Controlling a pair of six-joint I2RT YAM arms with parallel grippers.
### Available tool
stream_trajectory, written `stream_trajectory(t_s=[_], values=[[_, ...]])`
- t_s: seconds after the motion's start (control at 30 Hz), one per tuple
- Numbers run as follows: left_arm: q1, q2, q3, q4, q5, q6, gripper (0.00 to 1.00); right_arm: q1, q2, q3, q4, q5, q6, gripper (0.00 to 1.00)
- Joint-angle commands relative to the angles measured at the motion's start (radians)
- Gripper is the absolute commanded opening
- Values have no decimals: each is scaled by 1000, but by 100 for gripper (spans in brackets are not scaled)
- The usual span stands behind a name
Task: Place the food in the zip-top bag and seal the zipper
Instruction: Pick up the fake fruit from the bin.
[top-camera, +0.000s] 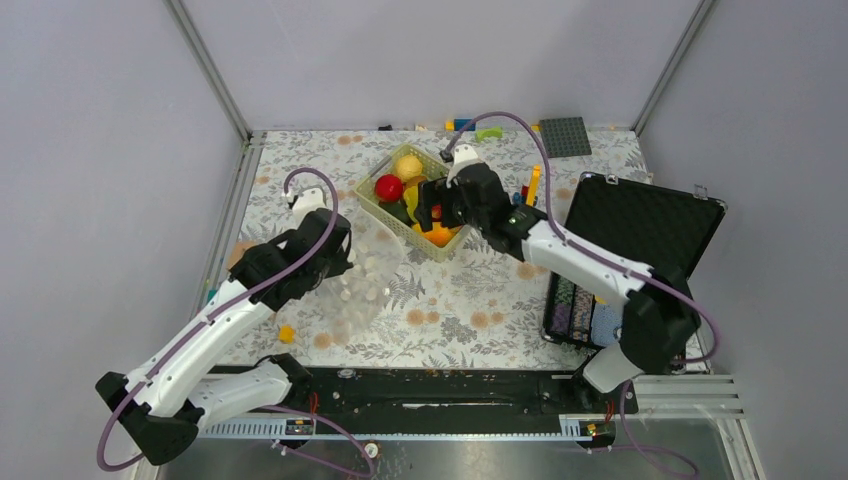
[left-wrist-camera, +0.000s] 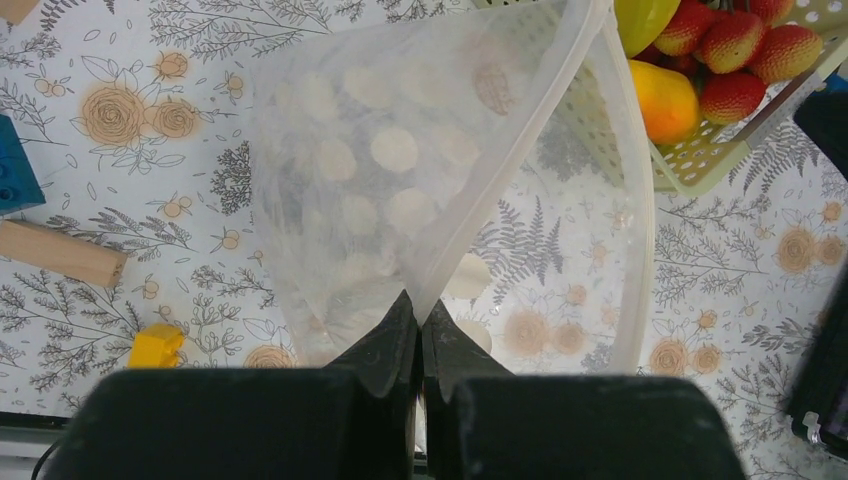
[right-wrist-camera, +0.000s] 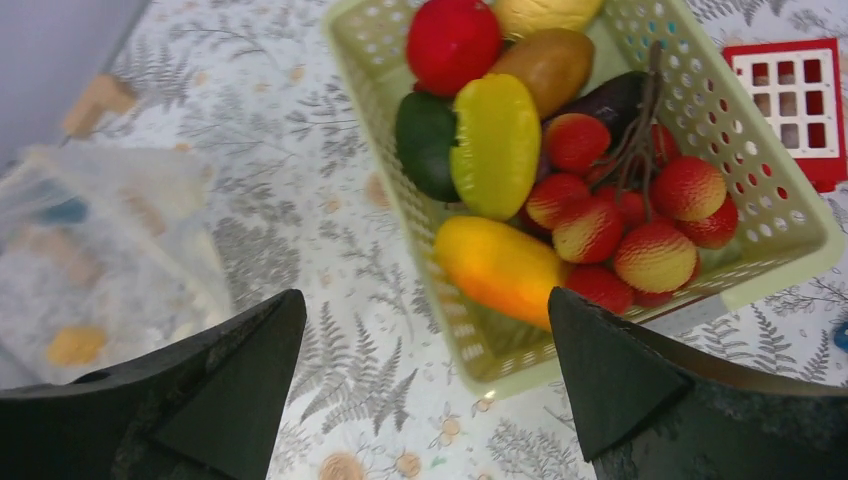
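The ridged yellow fruit (top-camera: 411, 201) (right-wrist-camera: 495, 147) lies uncovered on top of the other food, so my right gripper should move outward and down over it to close on it.
The clear dotted zip-top bag (top-camera: 360, 285) (left-wrist-camera: 400, 160) lies left of the basket, its mouth gaping toward the basket. My left gripper (top-camera: 335, 255) (left-wrist-camera: 420, 305) is shut on the bag's mouth edge, and the zipper (left-wrist-camera: 640, 250) curves away from that grip. The food sits in the pale green basket (top-camera: 372, 200) (right-wrist-camera: 790, 255): a red fruit (right-wrist-camera: 452, 40), a yellow one (right-wrist-camera: 497, 145), an orange one (right-wrist-camera: 497, 265) and a red berry cluster (right-wrist-camera: 640, 220). Above the basket's near corner hovers my right gripper (top-camera: 430, 205) (right-wrist-camera: 428, 300), open with nothing between its fingers.
An open black case (top-camera: 640, 260) lies at the right. A grey baseplate (top-camera: 565, 135) and loose blocks (top-camera: 470, 125) sit at the back. Near the bag are a yellow block (left-wrist-camera: 155, 345), a wooden block (left-wrist-camera: 60, 252) and a blue block (left-wrist-camera: 15, 180). A red lattice piece (right-wrist-camera: 790, 100) lies beside the basket.
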Motion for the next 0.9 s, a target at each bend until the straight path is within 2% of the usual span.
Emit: stream_trajectory(t_s=[0.0, 0.3, 0.53, 0.87], values=[[4, -26, -16, 48, -44, -26, 0, -41, 131, 161, -117, 67, -13, 100], [3, -32, -47, 61, -65, -48, 0, -75, 410, 470, -280, 115, -77, 100], [4, -39, -62, 63, -83, -57, 0, -74, 555, 627, -302, 164, -133, 100], [4, -51, -79, 66, -86, -69, 0, -74, 709, 786, -330, 154, -134, 99]])
